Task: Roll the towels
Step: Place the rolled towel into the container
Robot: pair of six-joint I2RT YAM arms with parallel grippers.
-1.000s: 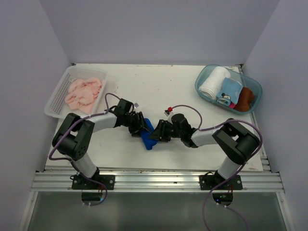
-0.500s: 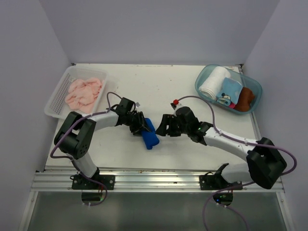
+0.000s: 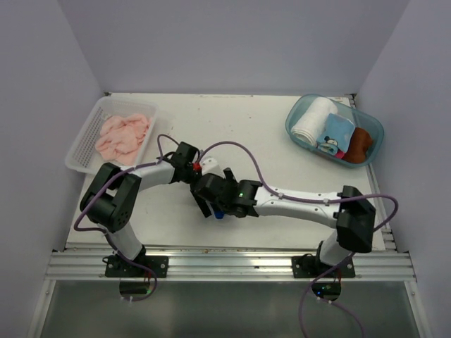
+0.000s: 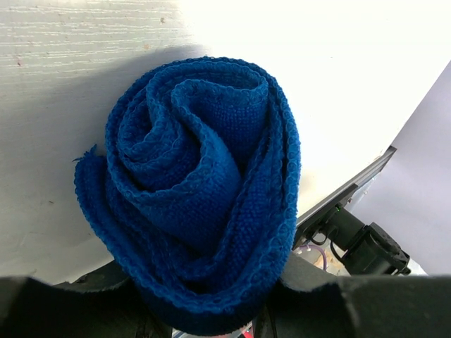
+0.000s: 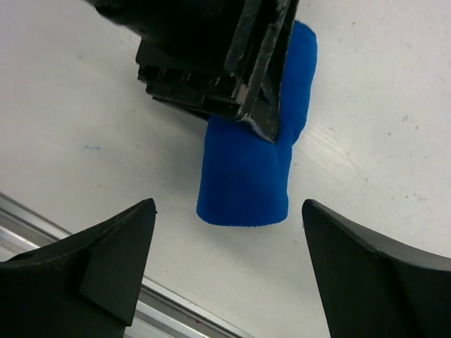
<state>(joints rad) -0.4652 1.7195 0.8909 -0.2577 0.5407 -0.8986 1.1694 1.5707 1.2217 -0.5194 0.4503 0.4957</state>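
My right gripper will next lower its open fingers on both sides of the near end [image 3: 219, 214] [image 5: 244, 199] of the rolled blue towel and close, because that end sticks out past my left gripper.
The royal blue towel [image 5: 246, 176] lies rolled into a tight cylinder on the white table, near the front edge. Its spiral end [image 4: 197, 183] fills the left wrist view. My left gripper [image 4: 211, 310] is shut on the far part of the roll, its black fingers [image 5: 218, 70] clamped over it. My right gripper [image 5: 229, 205] hovers just above the roll's near end, open wide, touching nothing. From above, the right gripper [image 3: 213, 198] covers nearly all of the blue towel [image 3: 220, 213]. The pale pink towel [image 3: 123, 135] lies crumpled in the white basket [image 3: 83, 144] at the back left.
A teal tub [image 3: 372, 151] at the back right holds a white rolled towel [image 3: 312, 121], a light blue printed cloth [image 3: 335, 134] and a brown item [image 3: 359, 143]. The table's metal front rail [image 5: 84, 282] runs close under the right gripper. Purple cables loop over both arms.
My right arm has stretched left across the table and now sits over the blue roll, its jaws spread wider. The left gripper stays on the roll, which has barely moved.
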